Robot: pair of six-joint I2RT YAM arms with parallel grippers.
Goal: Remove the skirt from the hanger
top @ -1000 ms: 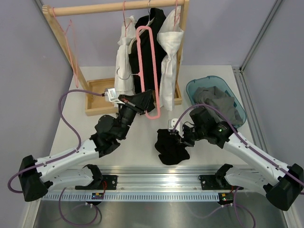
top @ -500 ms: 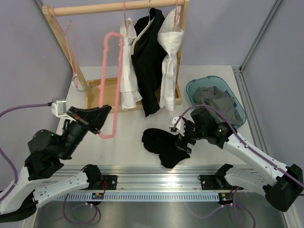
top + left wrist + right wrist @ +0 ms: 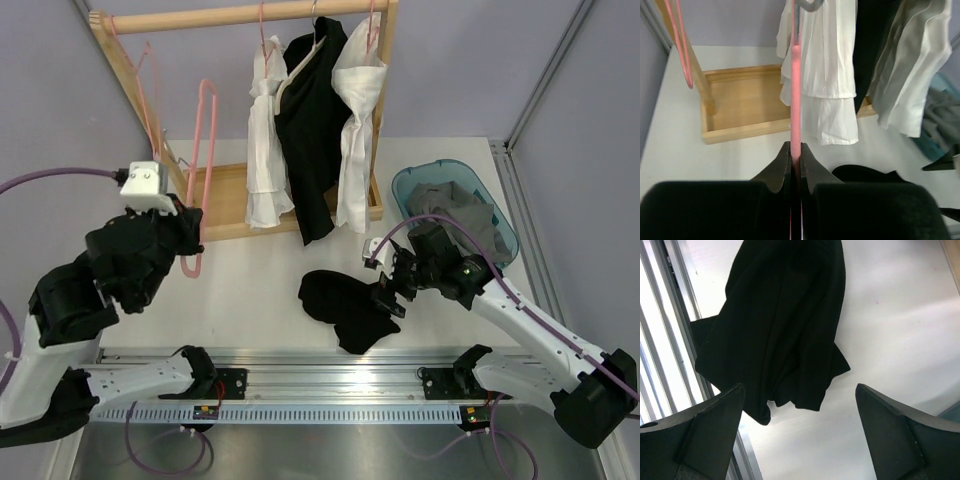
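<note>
The skirt lies free on top of the table. My left gripper will carry the pink hanger (image 3: 203,150) outward onto the rack's top bar (image 3: 150,20) beside the other hanger and release it.
The black skirt (image 3: 343,306) lies crumpled on the white table, free of the hanger; it also shows in the right wrist view as the skirt (image 3: 780,325). My right gripper (image 3: 391,291) hovers over its right part, and this gripper (image 3: 800,388) stands open with nothing between its fingers. The bare pink hanger (image 3: 203,150) is held upright at the left by my left gripper (image 3: 188,242). In the left wrist view that gripper (image 3: 795,149) is shut on the hanger's pink bar (image 3: 795,85).
A wooden rack (image 3: 240,15) holds a white garment (image 3: 265,130), a black one (image 3: 315,130) and a pale one (image 3: 355,120) over a wooden base tray (image 3: 225,200). Another pink hanger (image 3: 150,100) hangs at its left. A blue basin (image 3: 497,203) with grey clothes sits right.
My left arm swung the pink hanger left, away from the hanging clothes. My right gripper opened and let go of the skirt, which now lies on the table.
</note>
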